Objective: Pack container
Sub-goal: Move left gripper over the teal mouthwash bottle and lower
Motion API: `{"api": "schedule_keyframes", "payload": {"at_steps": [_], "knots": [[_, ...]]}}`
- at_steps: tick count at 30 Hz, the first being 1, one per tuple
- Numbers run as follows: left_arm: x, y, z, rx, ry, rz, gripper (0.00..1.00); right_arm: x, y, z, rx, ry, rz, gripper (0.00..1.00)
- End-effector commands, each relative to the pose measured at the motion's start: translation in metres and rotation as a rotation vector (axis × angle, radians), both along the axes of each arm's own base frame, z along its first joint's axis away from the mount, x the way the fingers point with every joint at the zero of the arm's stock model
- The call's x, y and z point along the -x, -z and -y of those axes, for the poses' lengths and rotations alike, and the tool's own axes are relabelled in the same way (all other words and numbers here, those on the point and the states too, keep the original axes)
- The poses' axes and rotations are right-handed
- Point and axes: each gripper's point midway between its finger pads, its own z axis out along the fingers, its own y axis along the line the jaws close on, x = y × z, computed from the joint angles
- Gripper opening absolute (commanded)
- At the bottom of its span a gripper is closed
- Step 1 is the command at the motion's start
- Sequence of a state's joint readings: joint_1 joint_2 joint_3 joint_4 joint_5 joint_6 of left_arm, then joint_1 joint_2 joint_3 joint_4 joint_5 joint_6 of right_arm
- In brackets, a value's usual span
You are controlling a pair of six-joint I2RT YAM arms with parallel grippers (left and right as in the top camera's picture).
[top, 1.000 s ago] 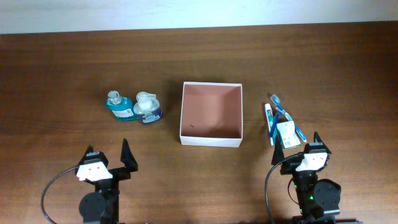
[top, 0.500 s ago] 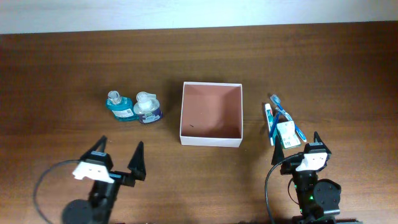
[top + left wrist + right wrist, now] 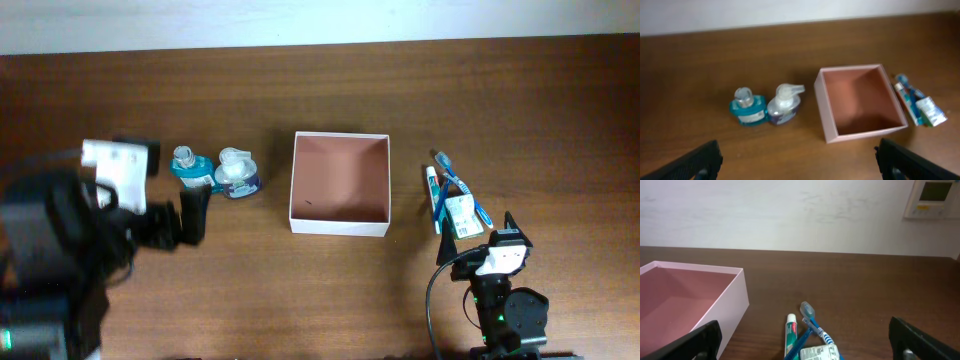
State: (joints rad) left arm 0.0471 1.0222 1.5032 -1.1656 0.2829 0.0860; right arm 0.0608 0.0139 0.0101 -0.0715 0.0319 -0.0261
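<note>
Next, my left gripper moves outward and down onto the capped neck of the teal bottle [image 3: 186,160] [image 3: 744,100]. The clear bottle crowds the wide body, while the neck is free.
The container [image 3: 339,226] is a shallow square box with white walls and a reddish-brown inside. It stands empty at the table's middle and also shows in the left wrist view [image 3: 865,134] and the right wrist view [image 3: 735,305]. My left gripper [image 3: 178,222] is open and empty, raised high just left of and below two small bottles; its fingers frame the left wrist view [image 3: 799,161]. My right gripper [image 3: 478,243] is open and empty near the front edge, just in front of a pile of toiletries; it also shows in the right wrist view [image 3: 805,350].
A teal bottle [image 3: 189,168] [image 3: 746,106] and a clear bottle with a blue label [image 3: 236,174] [image 3: 784,103] stand left of the container. To its right lie a toothpaste tube [image 3: 433,195] [image 3: 791,337], blue toothbrushes [image 3: 462,185] [image 3: 812,320] and a small white-green packet [image 3: 462,217].
My left arm has lifted off its rest and swung up and left toward the bottles, now large and blurred in the overhead view. The right arm and all objects have stayed still.
</note>
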Motion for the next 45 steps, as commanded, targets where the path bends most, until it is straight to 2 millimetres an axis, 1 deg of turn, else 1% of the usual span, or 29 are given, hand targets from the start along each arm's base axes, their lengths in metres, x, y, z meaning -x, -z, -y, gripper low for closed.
{"api": "schedule_keyframes", "payload": {"at_steps": [1,3,6,7,17,23,29,33,35,43,44,45], "knots": [[-0.019,-0.002,-0.009,-0.06,-0.009,-0.035,0.99,0.0,0.002,-0.001,-0.003,-0.003,-0.003,0.98],[-0.028,0.007,-0.011,-0.067,-0.016,-0.07,0.99,0.0,0.002,-0.001,-0.003,-0.003,-0.003,0.98],[-0.045,0.024,-0.023,-0.108,-0.06,-0.124,1.0,0.0,0.002,-0.001,-0.003,-0.003,-0.003,0.99],[-0.055,0.035,-0.027,-0.121,-0.073,-0.158,1.0,0.0,0.002,-0.001,-0.003,-0.003,-0.003,0.98],[-0.098,0.095,-0.03,-0.126,-0.069,-0.33,0.99,0.0,0.002,-0.001,-0.004,-0.003,-0.003,0.98],[-0.122,0.122,-0.036,-0.146,-0.084,-0.373,0.98,0.0,0.002,-0.001,-0.003,-0.003,-0.003,0.98],[-0.137,0.136,-0.038,-0.151,-0.088,-0.383,0.94,0.0,0.002,-0.001,-0.003,-0.003,-0.003,0.98],[-0.14,0.144,-0.045,-0.176,-0.115,-0.403,0.92,0.0,0.002,-0.001,-0.004,-0.003,-0.003,0.98],[-0.14,0.149,-0.045,-0.163,-0.129,-0.421,0.9,0.0,0.002,-0.001,-0.003,-0.003,-0.003,0.98],[-0.147,0.169,-0.045,-0.161,-0.127,-0.467,0.89,0.0,0.002,-0.001,-0.003,-0.003,-0.003,0.98],[-0.148,0.172,-0.045,-0.162,-0.126,-0.473,0.83,0.0,0.002,-0.001,-0.003,-0.003,-0.003,0.98],[-0.148,0.175,-0.045,-0.162,-0.126,-0.48,0.81,0.0,0.002,-0.001,-0.003,-0.003,-0.003,0.98]]}}
